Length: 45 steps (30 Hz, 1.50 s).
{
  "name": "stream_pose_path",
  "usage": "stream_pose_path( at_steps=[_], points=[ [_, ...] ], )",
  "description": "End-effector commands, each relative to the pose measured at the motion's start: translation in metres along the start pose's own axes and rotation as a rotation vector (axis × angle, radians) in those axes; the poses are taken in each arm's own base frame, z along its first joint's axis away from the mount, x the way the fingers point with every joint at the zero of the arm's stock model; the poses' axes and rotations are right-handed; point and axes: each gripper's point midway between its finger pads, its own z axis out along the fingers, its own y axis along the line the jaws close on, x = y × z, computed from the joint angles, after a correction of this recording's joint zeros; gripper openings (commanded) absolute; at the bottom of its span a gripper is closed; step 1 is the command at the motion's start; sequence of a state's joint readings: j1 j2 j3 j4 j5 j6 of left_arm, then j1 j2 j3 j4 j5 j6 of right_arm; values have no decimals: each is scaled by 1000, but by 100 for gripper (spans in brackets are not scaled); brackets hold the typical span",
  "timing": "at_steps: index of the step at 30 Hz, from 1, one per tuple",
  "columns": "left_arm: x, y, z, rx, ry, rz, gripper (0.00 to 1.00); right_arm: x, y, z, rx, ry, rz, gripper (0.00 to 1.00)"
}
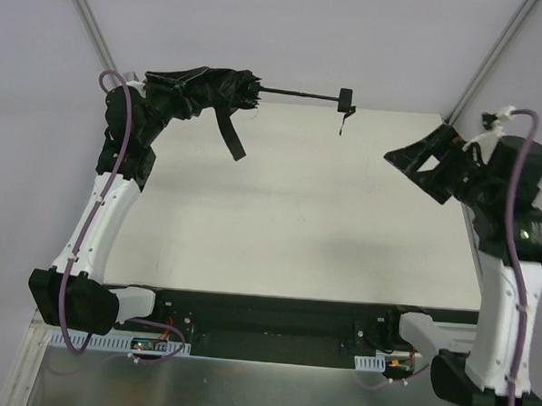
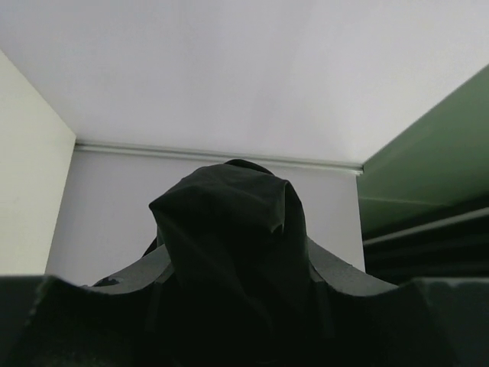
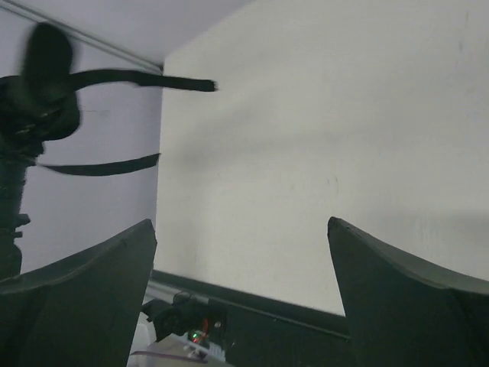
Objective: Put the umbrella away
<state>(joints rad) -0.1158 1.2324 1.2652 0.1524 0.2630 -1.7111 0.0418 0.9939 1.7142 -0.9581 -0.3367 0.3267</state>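
Note:
I will reach to the left in the top view with my right gripper next and pinch the strap's loose end (image 1: pixel 235 147), because it hangs there clear of the fabric.
The black folding umbrella (image 1: pixel 213 89) is held in the air over the table's far left corner. Its thin shaft (image 1: pixel 299 95) sticks out to the right and ends in the small knob handle (image 1: pixel 345 99) with a hanging cord. A closing strap (image 1: pixel 231 135) dangles from the bunched fabric. My left gripper (image 1: pixel 166 93) is shut on the fabric end, which fills the space between its fingers in the left wrist view (image 2: pixel 229 229). My right gripper (image 1: pixel 411 161) is open and empty, off to the right of the handle. The right wrist view shows the umbrella (image 3: pixel 38 84) blurred at the upper left.
The pale tabletop (image 1: pixel 307 205) lies under both arms. Grey walls and metal frame posts (image 1: pixel 90 21) stand behind it. The arm bases and a dark rail (image 1: pixel 265 321) run along the near edge.

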Motion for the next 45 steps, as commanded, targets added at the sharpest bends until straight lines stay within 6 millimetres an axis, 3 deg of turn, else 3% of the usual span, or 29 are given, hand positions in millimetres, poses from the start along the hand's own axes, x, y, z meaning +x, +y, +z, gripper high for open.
stream_pose_path(
  at_steps=[1,6,9,11,14,16,18,22,28,32,39,45],
  points=[
    [34,-52,-16,204,181,26,0,55,-17,76,-104,404,352,97],
    [44,-46,-19,193,252,0,0,69,8,133,-276,412,673,100],
    [51,-44,-21,187,304,-5,0,92,42,161,-336,513,869,100],
    [53,-43,-23,187,317,-3,0,109,70,173,-352,583,946,100],
    [56,-37,-26,182,339,-11,0,133,116,181,-346,713,1061,90],
    [58,-35,-28,185,357,-16,0,151,134,182,-302,789,1121,88],
    [58,-33,-29,187,365,-18,0,169,142,181,-240,826,1178,87],
    [60,-32,-31,189,374,-13,0,187,152,179,-188,857,1200,84],
    [61,-30,-32,191,382,-17,0,208,147,180,-86,840,1240,80],
    [61,-28,-33,192,383,-23,0,214,156,183,-83,850,1254,69],
    [60,-29,-33,205,385,-38,0,225,167,188,-77,870,1268,65],
    [61,-29,-34,206,393,-38,0,226,170,197,-98,858,1286,45]
  ],
)
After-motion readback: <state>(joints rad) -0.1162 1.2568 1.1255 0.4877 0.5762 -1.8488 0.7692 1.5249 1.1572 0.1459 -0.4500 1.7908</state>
